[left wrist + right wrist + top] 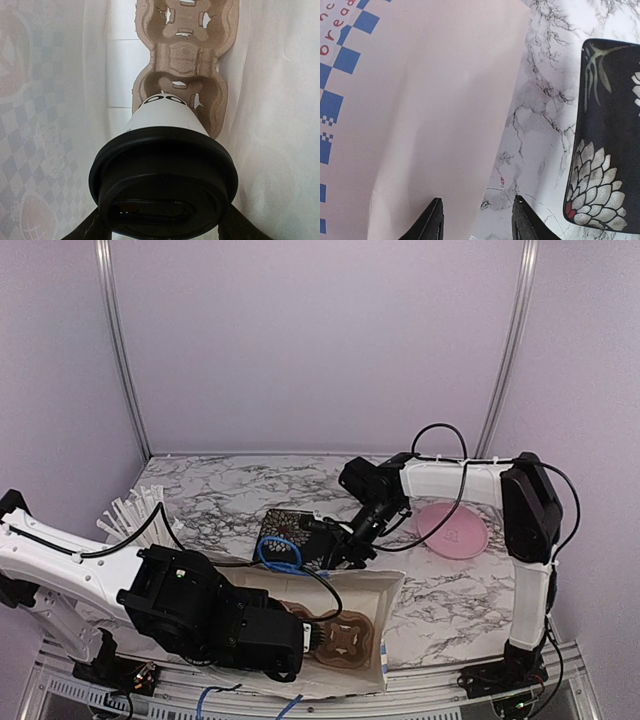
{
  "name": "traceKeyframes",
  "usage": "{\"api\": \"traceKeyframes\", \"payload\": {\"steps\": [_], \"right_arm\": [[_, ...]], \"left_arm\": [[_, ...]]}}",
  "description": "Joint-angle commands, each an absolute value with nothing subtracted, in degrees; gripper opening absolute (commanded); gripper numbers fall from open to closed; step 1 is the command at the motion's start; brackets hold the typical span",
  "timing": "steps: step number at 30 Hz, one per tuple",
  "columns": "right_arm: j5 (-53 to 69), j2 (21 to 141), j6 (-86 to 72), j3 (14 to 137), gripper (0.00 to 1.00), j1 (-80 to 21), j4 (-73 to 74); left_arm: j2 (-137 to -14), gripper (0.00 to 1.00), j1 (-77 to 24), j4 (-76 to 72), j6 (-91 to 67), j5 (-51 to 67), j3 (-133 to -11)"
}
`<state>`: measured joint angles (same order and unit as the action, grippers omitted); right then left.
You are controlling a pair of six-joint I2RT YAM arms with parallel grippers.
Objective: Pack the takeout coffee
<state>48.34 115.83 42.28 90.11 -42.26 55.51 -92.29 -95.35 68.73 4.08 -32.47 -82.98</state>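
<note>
The cup goes base-first into the pulp carrier's near pocket next, pushed by my left gripper before its release. The pocket still shows its slots past the cup's base.
The takeout coffee (165,116), a white paper cup with black lettering and a round black lid (164,167), lies sideways in my left gripper (162,227), which is shut on it, one finger on each side of the lid. The cup's base points at the near pocket of a brown pulp cup carrier (182,55) inside a white paper bag (280,125). In the top view my left gripper (300,635) reaches into the bag (385,590) beside the carrier (345,637); the cup itself is hidden there. My right gripper (476,220) stands open, straddling the bag's edge (420,100).
A black flower-patterned tray (610,140) lies on the marble table just beyond the bag, also seen in the top view (285,525). A pink plate (452,530) sits at the right. White straws (130,512) fan out at the left. The bag's blue cord handle loops up in front of the tray.
</note>
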Motion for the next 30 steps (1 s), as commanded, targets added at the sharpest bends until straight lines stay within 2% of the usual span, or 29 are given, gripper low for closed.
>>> {"api": "traceKeyframes", "payload": {"steps": [1,9,14,22,30], "right_arm": [[49.43,111.32,43.63,92.53,0.45,-44.06,57.55],[44.65,105.49,42.96,97.35,0.47,-47.85,59.73],[46.83,102.14,46.79,99.42,0.48,-49.35,63.16],[50.62,103.02,52.09,104.21,0.48,-55.53,70.65],[49.82,103.1,50.05,108.28,0.48,-60.48,71.73]], "left_arm": [[-90.24,0.27,-95.55,69.25,3.97,-32.35,-81.88],[-88.59,0.27,-95.64,66.93,5.68,-31.0,-79.06],[-88.29,0.27,-95.58,64.8,8.19,-33.57,-77.15],[-87.72,0.28,-95.54,63.64,9.77,-33.03,-75.36],[-86.97,0.28,-95.56,61.02,11.63,-35.89,-71.45]]}}
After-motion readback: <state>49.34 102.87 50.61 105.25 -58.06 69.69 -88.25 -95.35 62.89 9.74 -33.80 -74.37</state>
